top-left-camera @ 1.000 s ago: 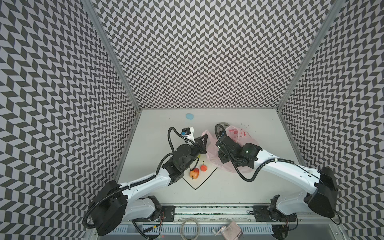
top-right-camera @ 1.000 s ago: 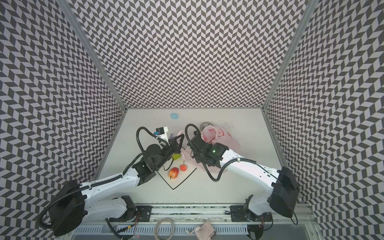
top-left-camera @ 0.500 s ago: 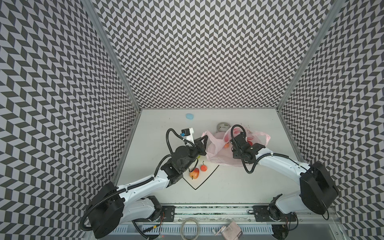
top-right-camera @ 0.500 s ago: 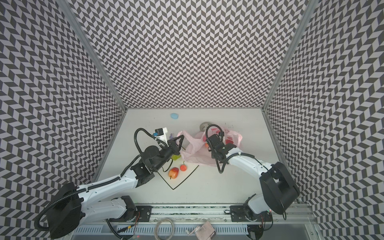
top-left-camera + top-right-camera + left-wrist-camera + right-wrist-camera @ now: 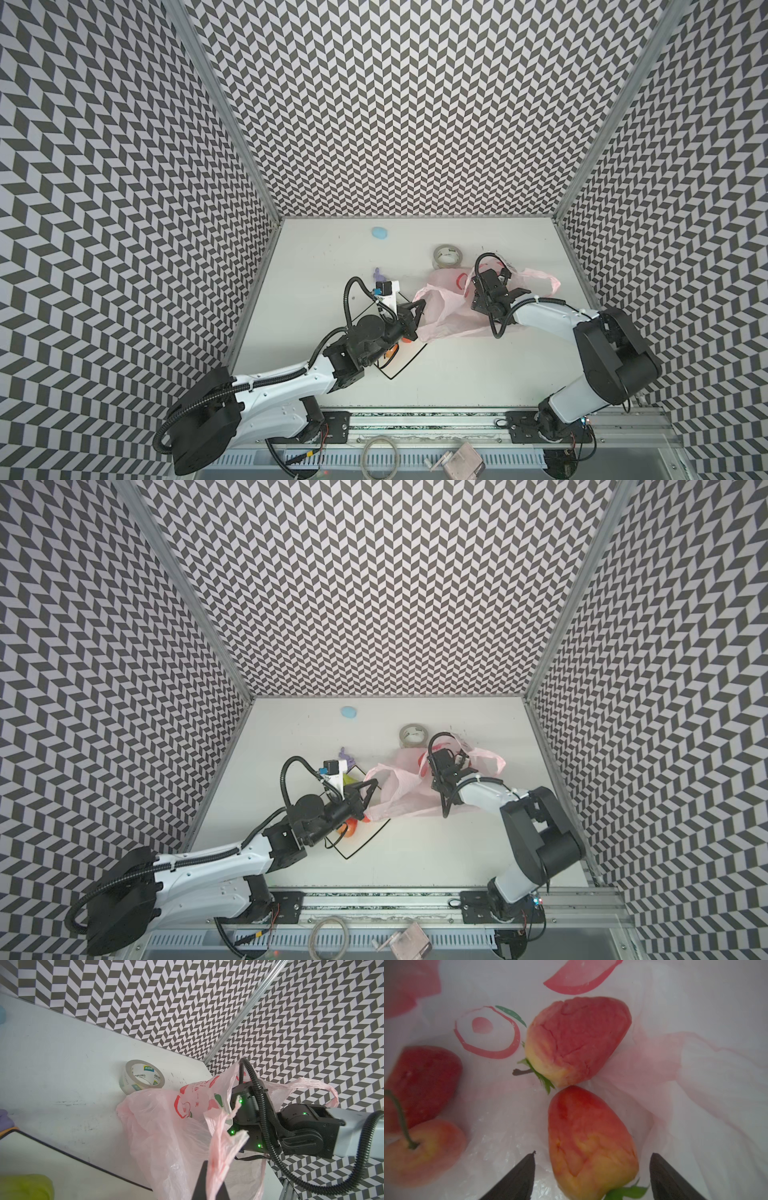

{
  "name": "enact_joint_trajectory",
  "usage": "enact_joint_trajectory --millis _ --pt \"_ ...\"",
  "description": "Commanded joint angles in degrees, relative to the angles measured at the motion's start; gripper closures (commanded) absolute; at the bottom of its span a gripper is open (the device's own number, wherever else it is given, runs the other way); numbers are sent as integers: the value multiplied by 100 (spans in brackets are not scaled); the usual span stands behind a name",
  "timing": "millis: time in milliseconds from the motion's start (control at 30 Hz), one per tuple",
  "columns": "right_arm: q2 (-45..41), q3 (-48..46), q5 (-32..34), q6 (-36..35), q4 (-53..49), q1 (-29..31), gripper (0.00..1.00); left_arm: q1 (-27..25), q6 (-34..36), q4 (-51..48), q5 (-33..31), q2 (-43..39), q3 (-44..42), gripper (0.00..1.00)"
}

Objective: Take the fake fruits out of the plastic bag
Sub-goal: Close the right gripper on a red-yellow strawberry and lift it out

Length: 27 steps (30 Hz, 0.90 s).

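Observation:
The red-yellow strawberry is just below my right gripper and already between its open fingers. My right gripper will next lower its fingers around its broad leafy end (image 5: 598, 1174) and close.
The pink plastic bag (image 5: 449, 316) (image 5: 399, 796) lies crumpled mid-table. My left gripper (image 5: 417, 318) (image 5: 208, 1169) is shut on a strip of the bag's (image 5: 166, 1126) edge and holds it up. My right gripper (image 5: 503, 276) (image 5: 592, 1155) reaches inside the bag (image 5: 695, 1022) and is open. One red-yellow strawberry (image 5: 591, 1142) lies between its fingers, untouched. A second strawberry (image 5: 577, 1041), a cherry with a long green stem (image 5: 423, 1147) and a red fruit (image 5: 423, 1084) lie further in. Outside the bag, orange-red fruits (image 5: 390, 353) (image 5: 349, 827) and a yellow-green pear (image 5: 351, 779) (image 5: 25, 1186) sit by my left arm.
A black-outlined white square (image 5: 399, 363) lies under the left wrist. The tape roll (image 5: 448, 255) (image 5: 143, 1076) stands just behind the bag. A purple figure (image 5: 378, 274) and a light blue blob (image 5: 379, 233) sit toward the back left. Patterned walls enclose three sides.
My right arm has drawn back from the centre toward the right, gone into the bag's mouth and opened its jaws. The bag has spread out. My left gripper has kept its hold.

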Motion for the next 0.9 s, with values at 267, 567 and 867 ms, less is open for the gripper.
enact_joint_trajectory --millis 267,567,867 --pt "888 199 405 268 394 -54 22 -19 59 51 -131 -143 30 100" --pt "89 155 -129 -601 711 35 61 73 108 71 -208 -84 101 100" --pt "-1485 -378 -2219 -2087 1306 153 63 367 102 265 0 256 343 100"
